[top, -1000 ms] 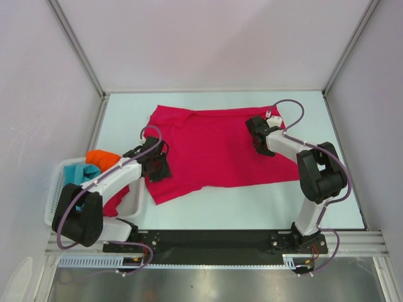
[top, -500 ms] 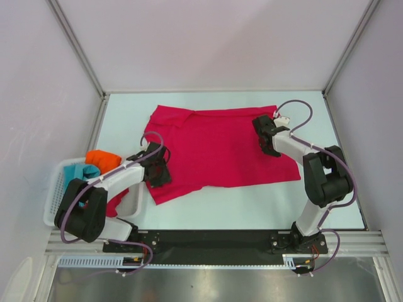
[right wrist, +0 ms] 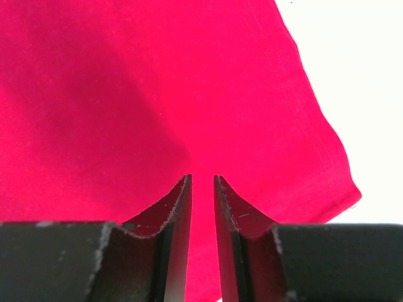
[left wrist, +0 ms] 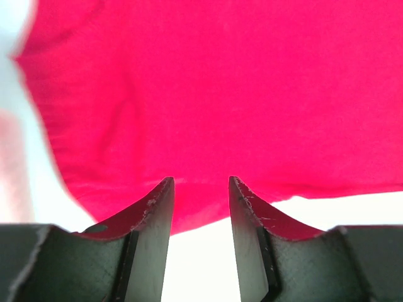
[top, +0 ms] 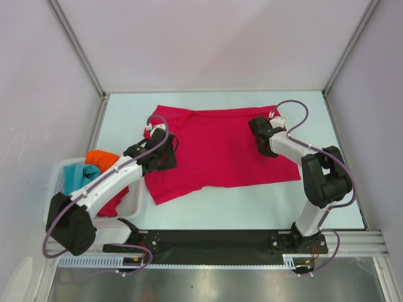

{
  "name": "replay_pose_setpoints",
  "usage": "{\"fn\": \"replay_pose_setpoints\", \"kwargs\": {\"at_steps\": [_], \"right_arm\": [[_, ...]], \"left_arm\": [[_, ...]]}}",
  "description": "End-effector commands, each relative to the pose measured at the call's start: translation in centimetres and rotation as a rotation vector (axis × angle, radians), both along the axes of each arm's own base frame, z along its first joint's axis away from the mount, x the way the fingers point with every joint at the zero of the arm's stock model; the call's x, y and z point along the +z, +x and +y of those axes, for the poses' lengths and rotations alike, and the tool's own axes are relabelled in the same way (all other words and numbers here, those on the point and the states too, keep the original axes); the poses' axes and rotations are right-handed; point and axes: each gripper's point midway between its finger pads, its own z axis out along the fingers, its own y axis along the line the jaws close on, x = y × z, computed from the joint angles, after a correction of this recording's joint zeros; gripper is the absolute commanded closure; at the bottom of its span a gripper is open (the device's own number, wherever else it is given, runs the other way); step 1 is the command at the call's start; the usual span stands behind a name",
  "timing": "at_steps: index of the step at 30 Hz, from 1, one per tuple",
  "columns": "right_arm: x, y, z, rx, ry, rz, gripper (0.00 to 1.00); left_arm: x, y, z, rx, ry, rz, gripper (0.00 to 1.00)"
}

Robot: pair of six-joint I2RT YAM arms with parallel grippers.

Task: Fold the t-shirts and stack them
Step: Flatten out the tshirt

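My left gripper will next move back and to the left in the top view, onto the basket's rim on the shirt side, because the basket crowds the spread shirt.
A crimson t-shirt (top: 217, 151) lies spread flat in the middle of the table. My left gripper (top: 165, 156) is over its left part, open and empty. In the left wrist view (left wrist: 199, 182) the shirt's (left wrist: 220, 94) hem crosses between the fingers, with cloth at the fingertips. My right gripper (top: 258, 133) hovers over the shirt's upper right. In the right wrist view (right wrist: 202, 179) its jaws stand a narrow gap apart, with the shirt (right wrist: 126, 94) below. An orange t-shirt (top: 102, 158), a teal t-shirt (top: 80, 175) and a second crimson t-shirt (top: 116, 200) are bunched in the basket.
A white slotted basket (top: 58, 182) stands at the table's left edge, beside the left arm. Grey walls with metal posts close in the table at the left, back and right. A black rail with the arm bases runs along the near edge.
My left gripper has moved from the shirt's lower left corner up and to the right over the cloth. My right gripper has barely moved. The shirt has barely moved.
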Motion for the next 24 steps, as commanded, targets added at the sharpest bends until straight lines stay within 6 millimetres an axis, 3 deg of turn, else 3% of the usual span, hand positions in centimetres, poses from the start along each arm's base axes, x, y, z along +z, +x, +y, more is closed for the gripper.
{"fn": "replay_pose_setpoints", "kwargs": {"at_steps": [1, 6, 9, 12, 24], "right_arm": [[2.5, 0.8, 0.4, -0.013, 0.031, -0.081, 0.75], [2.5, 0.6, 0.5, -0.003, 0.039, -0.082, 0.75], [2.6, 0.4, 0.6, 0.001, 0.047, -0.088, 0.75], [2.6, 0.3, 0.6, 0.003, 0.049, -0.090, 0.75], [3.5, 0.2, -0.5, -0.005, 0.049, -0.107, 0.75]], "left_arm": [[3.6, -1.9, 3.2, 0.079, 0.149, -0.044, 0.54], [3.6, -5.0, 8.1, 0.198, 0.333, 0.013, 0.54], [3.1, -6.3, 9.9, 0.259, 0.408, 0.049, 0.54], [2.0, -7.0, 10.8, 0.291, 0.467, 0.098, 0.54], [0.2, -7.6, 10.6, 0.283, 0.490, 0.161, 0.54]]}}
